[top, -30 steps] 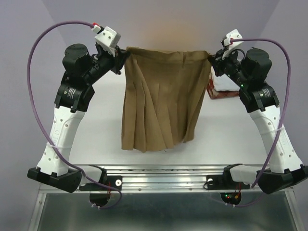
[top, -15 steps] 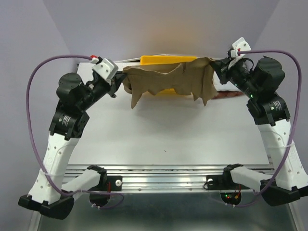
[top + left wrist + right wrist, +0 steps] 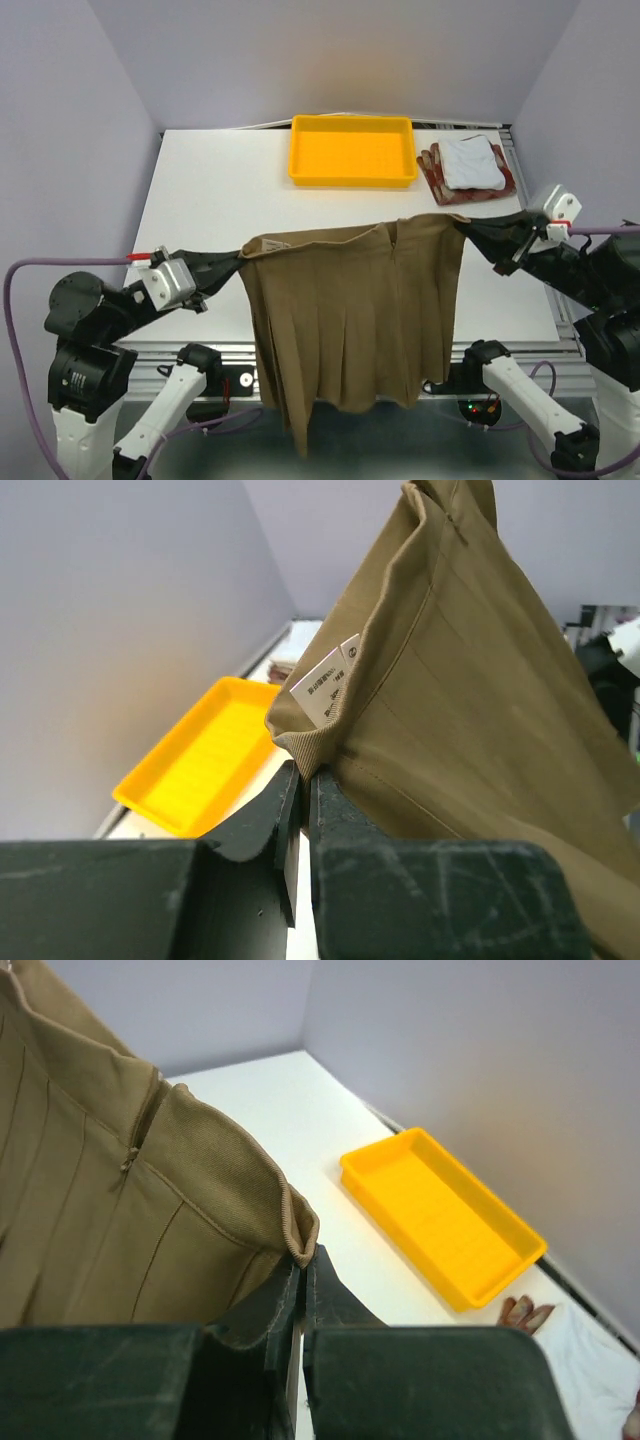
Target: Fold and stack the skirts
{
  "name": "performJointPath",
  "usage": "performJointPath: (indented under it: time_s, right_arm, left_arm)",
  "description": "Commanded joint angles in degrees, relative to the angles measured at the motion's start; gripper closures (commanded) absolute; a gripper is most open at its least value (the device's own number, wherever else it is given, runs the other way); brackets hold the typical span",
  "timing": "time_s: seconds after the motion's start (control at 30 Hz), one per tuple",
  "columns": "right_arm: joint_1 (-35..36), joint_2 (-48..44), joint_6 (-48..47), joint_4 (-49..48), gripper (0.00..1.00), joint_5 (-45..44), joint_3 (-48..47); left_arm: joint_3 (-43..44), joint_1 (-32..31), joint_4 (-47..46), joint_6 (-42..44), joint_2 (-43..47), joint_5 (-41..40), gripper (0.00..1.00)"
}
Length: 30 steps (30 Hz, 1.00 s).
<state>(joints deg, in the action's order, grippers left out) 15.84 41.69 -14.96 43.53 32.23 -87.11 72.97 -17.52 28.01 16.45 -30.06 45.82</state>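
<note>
My right gripper lowers outward onto the tabletop by the tray's near edge [image 3: 384,199] [image 3: 402,1278] next to release the skirt's corner, as this bare spot lies outward and below it.
The tan-brown pleated skirt [image 3: 350,310] hangs stretched by its waistband between my two grippers, its hem dropping past the table's near edge. My left gripper [image 3: 238,260] is shut on the waistband's left corner [image 3: 290,748], beside a white label. My right gripper [image 3: 466,226] is shut on the right corner [image 3: 303,1245], near the zip. The plain white skirt [image 3: 470,162] lies folded on the red-and-beige checked skirt [image 3: 432,170] at the back right of the table.
A yellow plastic tray [image 3: 352,150] stands at the back middle of the white table [image 3: 210,200]; it also shows in the left wrist view [image 3: 200,765] and the right wrist view [image 3: 440,1215]. Grey walls close in the sides and back.
Both arms have swung the tan skirt from the back of the table toward the near edge. It now hangs spread flat over the front edge, uncovering the tray.
</note>
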Motion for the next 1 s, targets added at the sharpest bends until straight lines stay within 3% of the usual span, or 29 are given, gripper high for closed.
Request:
performJointPath:
  time_s: [0.0, 0.1, 0.3, 0.47, 0.63, 0.7, 0.73, 0.8, 0.83, 0.97]
  right_arm:
    - [-1.6, -0.6, -1.6, 1.4, 0.99, -8.1, 11.1]
    - [-1.6, 2.2, -3.7, -4.1, 0.99, -13.5, 21.6]
    - [-1.6, 17.3, -7.5, -22.9, 0.99, -22.6, 33.3]
    - [-1.6, 31.7, -10.5, -33.9, 0.99, -26.9, 32.5]
    - [-1.6, 46.7, -11.8, -41.3, 0.99, -30.1, 25.8]
    - [-1.6, 49.9, -11.4, -42.6, 0.99, -31.3, 23.6]
    - [-1.6, 52.3, -10.6, -42.8, 0.95, -31.9, 21.6]
    - [-1.6, 54.2, -10.3, -42.8, 0.74, -32.1, 19.7]
    - [-1.6, 54.7, -10.0, -42.9, 0.52, -34.2, 19.0]
    - [-1.6, 53.5, -10.6, -40.5, 0.28, -33.8, 17.7]
  left_arm:
    - [-6.2, 1.6, 7.1, -0.3, -3.5, -2.0, 1.0]
    - [-13.3, 1.5, 4.4, -1.6, -10.5, -7.1, 1.0]
    - [-15.2, 1.7, -7.5, -0.7, -28.8, -18.9, 1.0]
    - [-12.5, 3.1, -15.8, 0.0, -46.3, -23.7, 1.0]
    - [-2.7, 8.5, -17.9, -3.3, -64.2, -22.8, 1.0]
    - [-0.2, 9.9, -19.0, -4.1, -67.1, -21.2, 0.98]
    - [0.4, 10.6, -20.3, -4.5, -68.8, -19.8, 0.93]
    - [1.7, 10.8, -20.8, -3.9, -69.8, -18.5, 0.78]
    - [3.1, 10.8, -20.5, -3.5, -70.0, -17.2, 0.61]
    - [6.1, 10.8, -16.7, -1.8, -67.9, -18.0, 0.4]
